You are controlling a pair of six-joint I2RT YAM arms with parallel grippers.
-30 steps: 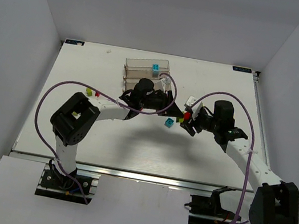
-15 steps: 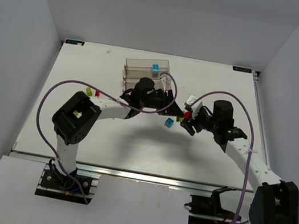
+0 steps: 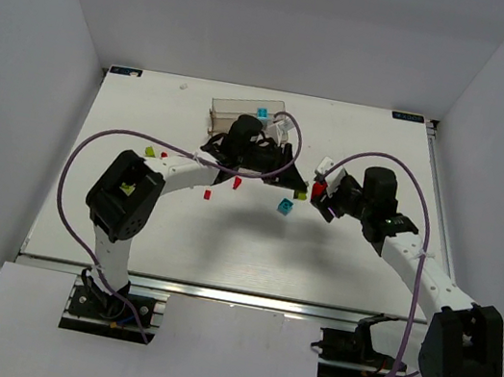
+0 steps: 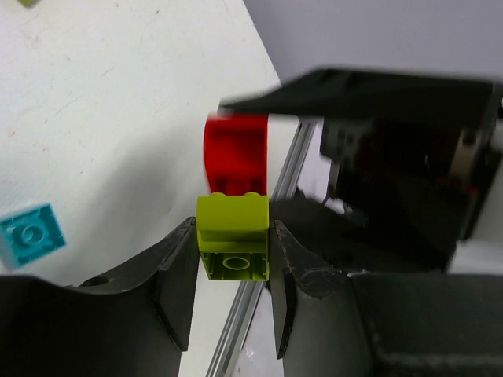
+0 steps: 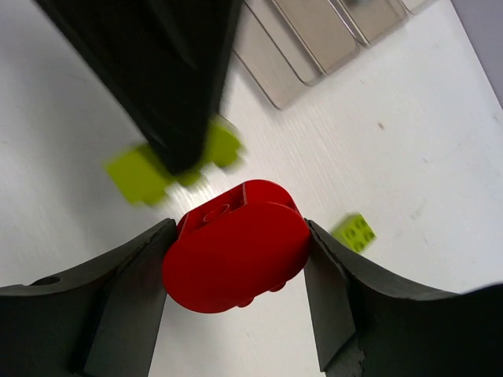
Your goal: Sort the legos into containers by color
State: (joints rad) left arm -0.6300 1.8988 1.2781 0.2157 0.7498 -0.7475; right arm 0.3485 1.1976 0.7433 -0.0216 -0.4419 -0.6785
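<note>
The left gripper carries the yellow-green lego outward over the middle clear container [image 3: 222, 126] next, beside the cyan lego's container. It then releases the yellow-green lego, to keep colors apart.
My left gripper [image 3: 297, 189] is shut on a yellow-green lego [image 4: 233, 236], which shows at its tip in the top view [image 3: 301, 195]. My right gripper [image 3: 319, 194] faces it and is shut on a rounded red lego [image 5: 236, 255], also seen from above [image 3: 315, 188]. In the right wrist view the yellow-green lego [image 5: 145, 174] is blurred and lies a small gap from the red one. The clear containers [image 3: 245, 114] stand behind the left arm, with a cyan lego [image 3: 262, 112] inside one.
A cyan lego [image 3: 283, 206] lies on the table below the grippers. Red legos [image 3: 237, 183] [image 3: 207, 194] [image 3: 164, 155] and a yellow-green one [image 3: 150, 151] lie to the left. The purple cables arch over both arms.
The left arm has swung toward the far side, uncovering two red legos beneath it. The yellow-green lego now shows apart from the red one. The right gripper shifted slightly right.
</note>
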